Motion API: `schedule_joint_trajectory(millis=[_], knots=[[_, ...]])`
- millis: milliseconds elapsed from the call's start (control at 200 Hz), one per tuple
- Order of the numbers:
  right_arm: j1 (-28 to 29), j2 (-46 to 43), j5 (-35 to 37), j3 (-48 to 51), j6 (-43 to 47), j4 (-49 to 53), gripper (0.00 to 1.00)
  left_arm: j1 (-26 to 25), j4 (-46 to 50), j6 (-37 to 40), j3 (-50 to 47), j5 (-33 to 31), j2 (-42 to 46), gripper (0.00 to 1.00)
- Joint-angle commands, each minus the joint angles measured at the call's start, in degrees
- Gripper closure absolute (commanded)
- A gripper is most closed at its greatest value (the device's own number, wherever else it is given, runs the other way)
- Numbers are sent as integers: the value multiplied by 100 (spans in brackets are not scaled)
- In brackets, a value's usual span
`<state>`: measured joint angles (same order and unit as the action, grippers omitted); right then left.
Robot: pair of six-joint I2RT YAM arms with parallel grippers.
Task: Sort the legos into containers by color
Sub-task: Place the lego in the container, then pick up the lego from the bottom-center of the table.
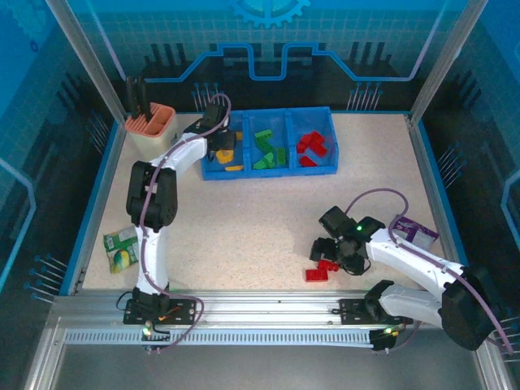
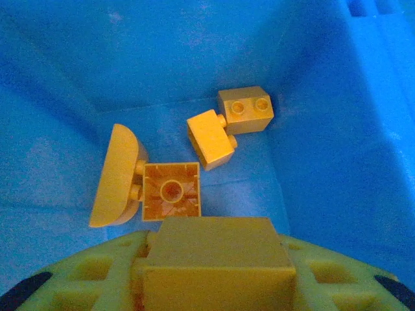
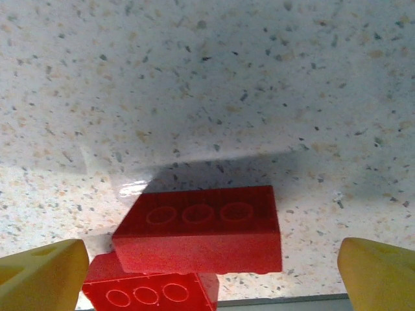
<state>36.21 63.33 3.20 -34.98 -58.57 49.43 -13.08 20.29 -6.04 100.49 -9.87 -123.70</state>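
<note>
Next, the open right gripper moves down around the short ends of the outer red brick, as its fingers are already on either side of that brick's length.
The blue tray [image 1: 268,173] of three containers stands at the back. Its left one holds yellow legos [image 2: 211,139], the middle one green legos [image 1: 266,150], the right one red legos [image 1: 313,146]. My left gripper [image 1: 221,145] hangs inside the left container, shut on a yellow brick [image 2: 217,249] just above the loose yellow ones. Two red bricks [image 3: 201,230] lie on the table near the front, one partly over the other. My right gripper [image 3: 211,275] hovers over them, open, with a yellow fingertip [image 3: 42,275] on either side and apart from the bricks.
A cream holder with an orange rim [image 1: 150,122] stands left of the tray. A green packet [image 1: 122,248] lies at the left edge. A purple packet [image 1: 416,230] lies behind the right arm. The metal rail [image 1: 268,313] runs along the front.
</note>
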Motion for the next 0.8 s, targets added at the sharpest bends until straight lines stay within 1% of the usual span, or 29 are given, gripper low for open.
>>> schedule_joint_trajectory(millis=[0,90,340,475,635,796], knots=[[97,-66,157,110,-145,202,3,3,-78,-91,261,176,-66,61],[144,-41,136,171,-143,114,5,-1,-107,-108,211,178,-49,55],[229,249,26,328,-55,-391,6,-1,-133,-132,123,284,122,44],[228,526,45,273,58,-572,11,-2,-157,-103,54,274,287,34],[294,743,42,233,109,-705,24,-10,-210,-66,-97,310,555,30],[350,764,65,191,179,-623,42,-10,-315,-40,-269,358,1006,28]])
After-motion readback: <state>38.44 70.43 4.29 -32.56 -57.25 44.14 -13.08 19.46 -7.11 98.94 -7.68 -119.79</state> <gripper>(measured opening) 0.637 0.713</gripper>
